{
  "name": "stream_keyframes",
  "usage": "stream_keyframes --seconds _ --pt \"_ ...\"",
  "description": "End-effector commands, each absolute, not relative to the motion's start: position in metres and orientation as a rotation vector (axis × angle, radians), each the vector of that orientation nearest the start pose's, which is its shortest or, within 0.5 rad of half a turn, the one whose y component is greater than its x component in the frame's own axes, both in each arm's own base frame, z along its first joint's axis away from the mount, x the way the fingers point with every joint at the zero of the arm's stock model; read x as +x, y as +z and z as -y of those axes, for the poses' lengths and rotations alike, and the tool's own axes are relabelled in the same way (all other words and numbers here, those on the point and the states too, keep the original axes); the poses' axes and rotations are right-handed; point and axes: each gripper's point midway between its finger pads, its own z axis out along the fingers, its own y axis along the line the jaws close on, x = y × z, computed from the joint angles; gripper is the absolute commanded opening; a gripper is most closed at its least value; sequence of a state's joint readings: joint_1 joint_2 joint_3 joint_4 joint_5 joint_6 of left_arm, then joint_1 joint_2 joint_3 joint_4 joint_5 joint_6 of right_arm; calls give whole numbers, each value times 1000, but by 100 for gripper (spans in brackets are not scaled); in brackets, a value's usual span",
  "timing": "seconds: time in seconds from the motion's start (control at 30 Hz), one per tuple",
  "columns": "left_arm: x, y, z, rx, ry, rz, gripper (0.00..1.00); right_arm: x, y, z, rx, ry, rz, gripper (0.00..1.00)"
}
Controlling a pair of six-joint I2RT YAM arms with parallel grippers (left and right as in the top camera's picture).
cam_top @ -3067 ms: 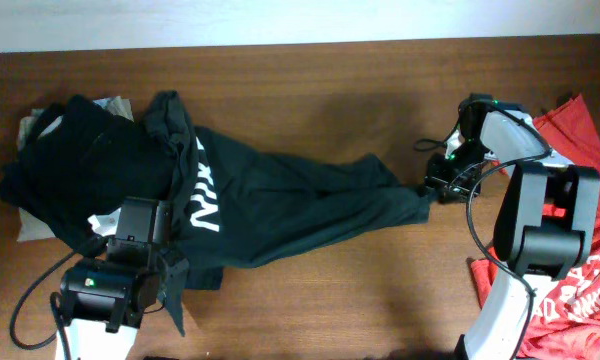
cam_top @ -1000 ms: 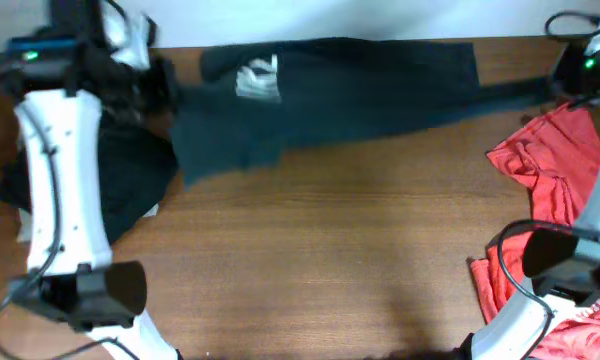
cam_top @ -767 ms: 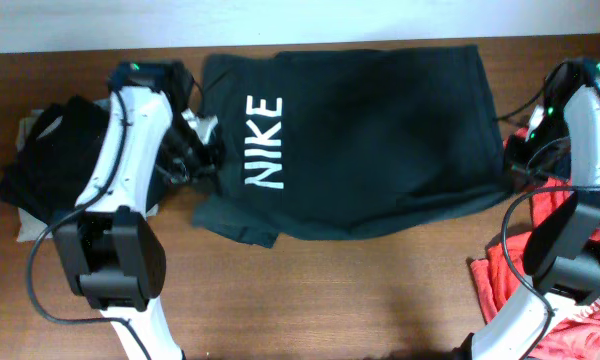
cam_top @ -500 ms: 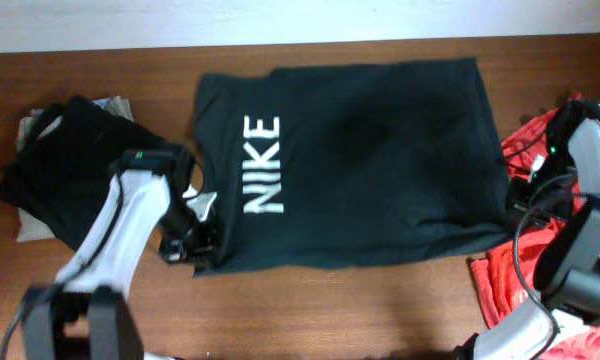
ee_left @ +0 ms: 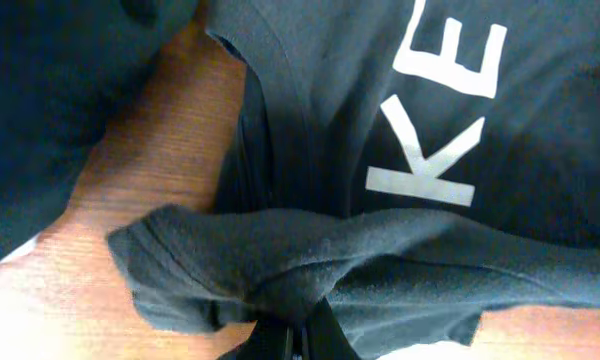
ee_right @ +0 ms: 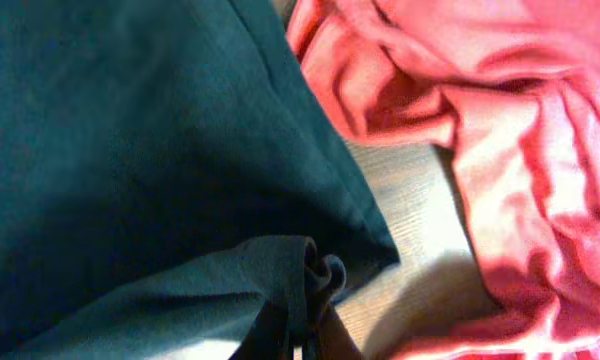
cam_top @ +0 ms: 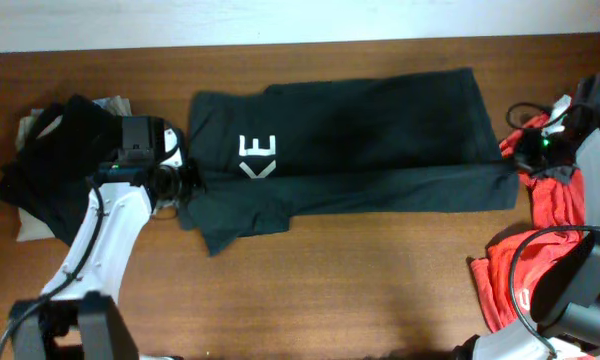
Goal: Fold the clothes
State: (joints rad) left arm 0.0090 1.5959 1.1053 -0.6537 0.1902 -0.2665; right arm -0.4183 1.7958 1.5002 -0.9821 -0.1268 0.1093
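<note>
Next, my left gripper carries the shirt's folded edge outward onto the shirt's body beside the white K, which lies outward and still uncovered, and releases the folded edge there.
The black T-shirt lies spread across the table with its near long edge folded up over the body, so only the white letters "KE" show. My left gripper is shut on the shirt's folded edge at its left end; the left wrist view shows the bunched fabric between the jaws. My right gripper is shut on the shirt's folded edge at its right end, seen pinched in the right wrist view. The red shirt lies crumpled at the right, also in the right wrist view.
A pile of dark clothes on a light cloth sits at the left edge of the brown wooden table. A cable runs by the right arm near the red shirt.
The shirt was lifted, spread flat with "NIKE" showing, then both grippers carried its near edge up and over the body, covering half the lettering.
</note>
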Motion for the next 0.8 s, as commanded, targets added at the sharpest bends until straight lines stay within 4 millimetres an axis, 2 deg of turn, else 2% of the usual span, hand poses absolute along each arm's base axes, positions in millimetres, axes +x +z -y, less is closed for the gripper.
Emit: stream_keyframes --seconds 0.0,0.13,0.2,0.23,0.27,0.3,0.37,0.43,0.5,0.53,0.6,0.63,0.7,0.77 --pt "400 78 27 -326 -347 -2654 0 395 113 140 682 114 -2715 4" --pt "428 88 27 -295 -353 -2535 1 418 112 149 654 95 -2638 4" --pt "435 93 27 -286 -353 -2501 6 425 116 152 642 88 -2606 6" --pt "437 95 27 -283 -353 -2491 26 427 117 153 638 86 -2596 11" --pt "440 97 27 -280 -355 -2478 68 429 118 153 636 84 -2590 38" --pt "439 96 27 -280 -355 -2481 80 428 118 153 636 84 -2593 54" --pt "427 87 28 -294 -359 -2544 80 421 113 151 647 90 -2622 63" --pt "406 76 34 -308 -395 -2639 80 412 102 147 651 93 -2664 66" --pt "385 67 41 -312 -420 -2731 80 393 77 140 670 103 -2730 67" --pt "381 66 45 -303 -421 -2751 80 388 69 138 675 108 -2747 67" --pt "377 65 58 -245 -426 -2770 80 373 39 132 686 115 -2775 69" --pt "375 65 65 -219 -431 -2776 80 367 27 129 688 118 -2783 75" --pt "371 64 77 -179 -436 -2794 80 368 27 130 688 117 -2777 75" --pt "368 63 81 -162 -441 -2803 80 376 37 133 680 116 -2753 76"
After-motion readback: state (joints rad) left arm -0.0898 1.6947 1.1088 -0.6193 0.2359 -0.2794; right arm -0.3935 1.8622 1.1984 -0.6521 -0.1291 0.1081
